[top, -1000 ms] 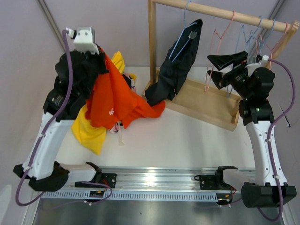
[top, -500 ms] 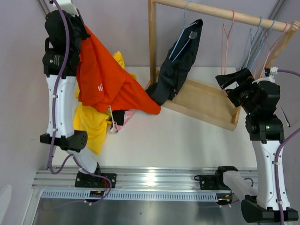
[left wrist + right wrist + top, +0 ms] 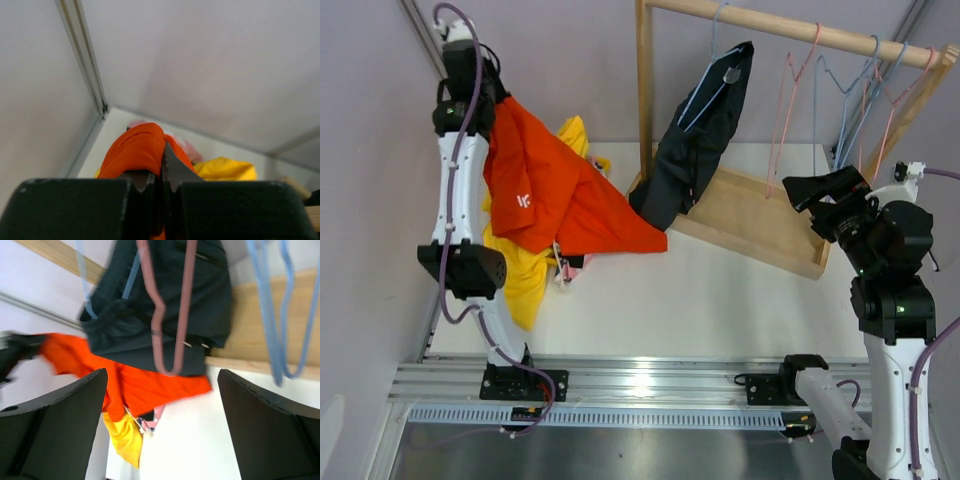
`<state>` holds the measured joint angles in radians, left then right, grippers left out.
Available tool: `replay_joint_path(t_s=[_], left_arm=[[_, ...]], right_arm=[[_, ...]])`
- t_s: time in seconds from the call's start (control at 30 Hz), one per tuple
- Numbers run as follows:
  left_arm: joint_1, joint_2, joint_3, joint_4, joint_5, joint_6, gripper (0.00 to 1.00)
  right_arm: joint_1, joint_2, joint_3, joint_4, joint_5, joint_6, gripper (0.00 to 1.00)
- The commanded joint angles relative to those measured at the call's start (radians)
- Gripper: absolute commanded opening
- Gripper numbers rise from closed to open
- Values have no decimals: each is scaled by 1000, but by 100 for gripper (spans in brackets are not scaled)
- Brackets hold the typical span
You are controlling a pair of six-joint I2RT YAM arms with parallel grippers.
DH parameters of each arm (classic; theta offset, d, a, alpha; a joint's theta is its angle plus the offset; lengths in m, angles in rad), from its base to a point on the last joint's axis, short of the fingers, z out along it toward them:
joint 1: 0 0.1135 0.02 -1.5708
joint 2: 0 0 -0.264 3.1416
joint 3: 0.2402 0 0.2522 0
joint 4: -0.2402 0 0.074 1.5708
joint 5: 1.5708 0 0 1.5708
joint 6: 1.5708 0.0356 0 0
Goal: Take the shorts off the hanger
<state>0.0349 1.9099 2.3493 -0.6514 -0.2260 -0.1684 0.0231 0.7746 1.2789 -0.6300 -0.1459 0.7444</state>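
My open right gripper is going past the pink hanger next, onto the light blue hanger's sloping arm, since that hangs to its left in the top view.
My left gripper point(image 3: 488, 92) is raised high at the far left and shut on the orange-red shorts point(image 3: 548, 195), which drape from it down to the table; the pinched fold shows in the left wrist view point(image 3: 142, 152). The yellow shorts point(image 3: 525, 272) lie under them, with a bit of the pink printed pair point(image 3: 570, 265) peeking out. The dark slate grey shorts point(image 3: 698, 135) still hang on a light blue hanger point(image 3: 705, 88) on the wooden rail. My right gripper point(image 3: 820, 188) is open and empty, in front of the rack's right end.
A wooden rack with an upright post point(image 3: 645, 90), top rail point(image 3: 800, 28) and base board point(image 3: 760, 215) stands at the back. Several bare pink and blue hangers point(image 3: 840, 85) hang on the rail's right part. Walls close in at left and back.
My left arm has swung down and back to the far left, carrying the orange-red shorts. My right arm has drawn back from the hangers toward the right and lower.
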Motion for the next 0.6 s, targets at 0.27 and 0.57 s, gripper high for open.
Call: replay_joint_path(t_s=[0.27, 0.57], left_arm=[[-10, 262, -45, -102, -9, -78, 99], [-128, -67, -148, -79, -125, -42, 99]], right_arm=[[5, 29, 261, 202, -213, -51, 99], [20, 185, 367, 315, -238, -10, 97]])
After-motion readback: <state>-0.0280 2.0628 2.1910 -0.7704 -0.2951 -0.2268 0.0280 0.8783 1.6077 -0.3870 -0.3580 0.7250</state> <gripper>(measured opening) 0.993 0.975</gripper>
